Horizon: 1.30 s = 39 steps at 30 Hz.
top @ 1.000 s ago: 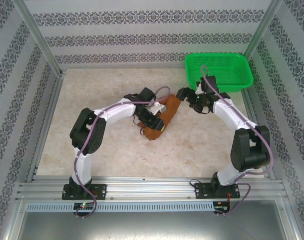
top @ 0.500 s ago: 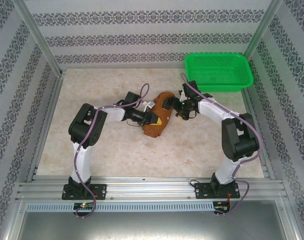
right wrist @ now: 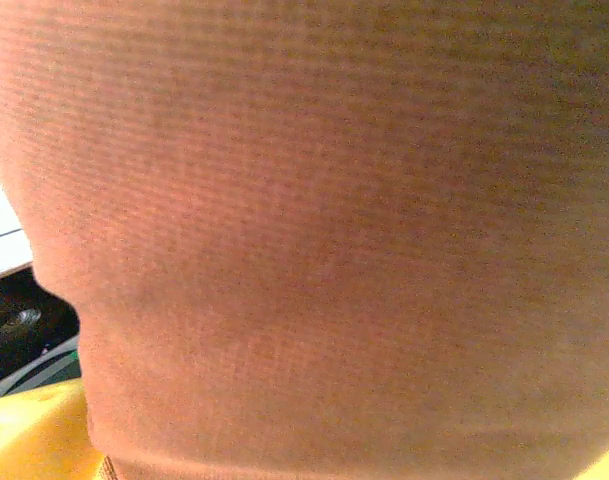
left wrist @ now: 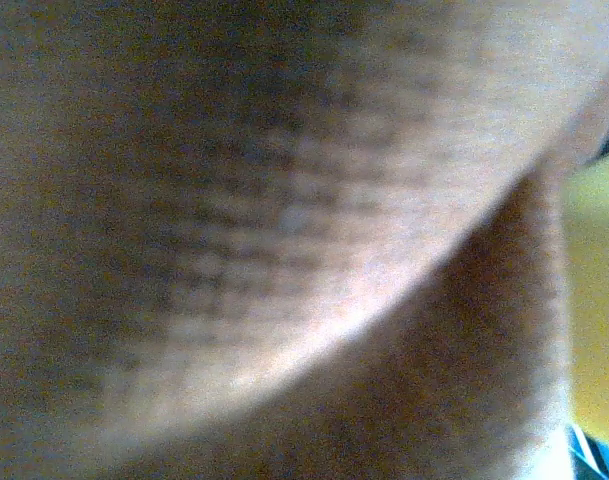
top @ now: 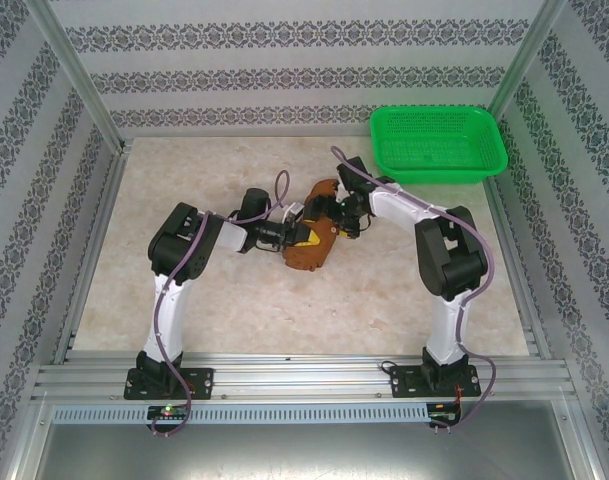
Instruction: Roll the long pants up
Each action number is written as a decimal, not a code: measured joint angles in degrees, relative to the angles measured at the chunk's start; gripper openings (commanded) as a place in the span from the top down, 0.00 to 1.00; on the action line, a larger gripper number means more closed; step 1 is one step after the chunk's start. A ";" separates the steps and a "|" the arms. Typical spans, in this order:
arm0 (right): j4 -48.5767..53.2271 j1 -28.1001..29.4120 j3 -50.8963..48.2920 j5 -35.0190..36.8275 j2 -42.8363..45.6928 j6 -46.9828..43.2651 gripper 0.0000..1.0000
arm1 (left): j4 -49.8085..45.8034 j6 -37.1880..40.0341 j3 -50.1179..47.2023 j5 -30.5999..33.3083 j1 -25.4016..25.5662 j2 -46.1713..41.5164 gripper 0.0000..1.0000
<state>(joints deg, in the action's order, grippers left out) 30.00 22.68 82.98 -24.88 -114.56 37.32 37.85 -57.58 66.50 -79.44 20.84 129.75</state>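
Note:
The bundle's far half (top: 329, 220) (right wrist: 334, 390) comes between my right gripper's fingers next as they push deeper toward my left gripper's side and close, since the cloth lies straight ahead between its open fingertips.
The long pants (top: 309, 250) lie as a compact rust-brown bundle in the middle of the table. My left gripper (top: 292, 234) pushes into the bundle from the left, its jaws open against the cloth. From the right, my right gripper (top: 332, 212) presses against the bundle's upper end. Ribbed brown fabric (right wrist: 334, 250) sits right against the right wrist camera, with yellow fingertips (right wrist: 29, 440) wide apart at the bottom corners. In the left wrist view a blurred fold of the same cloth (left wrist: 284, 200) leaves one yellow finger showing at the right edge.
A green plastic basket (top: 439, 145) stands at the back right corner. Bare beige tabletop (top: 184, 180) stretches to the left and in front of the bundle. Patterned walls and a metal frame close in the workspace.
The right arm swung left from beside the basket onto the pants. The left arm stretched out low along the table, and the bundle turned and grew more compact.

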 measured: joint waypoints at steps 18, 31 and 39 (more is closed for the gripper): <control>18.40 3.45 22.47 7.98 -13.42 -4.74 0.35 | 5.40 -5.75 0.66 -0.15 -2.05 1.88 0.98; 8.09 4.96 9.79 6.49 -5.20 -7.45 1.00 | -52.65 27.19 8.94 18.36 -0.28 -10.60 0.62; 4.35 3.89 -0.04 5.11 0.96 -5.16 1.00 | -63.58 31.69 10.08 24.94 -1.77 -20.87 0.48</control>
<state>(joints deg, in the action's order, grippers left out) 34.35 26.57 82.94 -19.77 -113.60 32.16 -25.74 -25.89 76.58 -54.50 19.07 108.88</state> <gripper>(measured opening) 0.233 0.515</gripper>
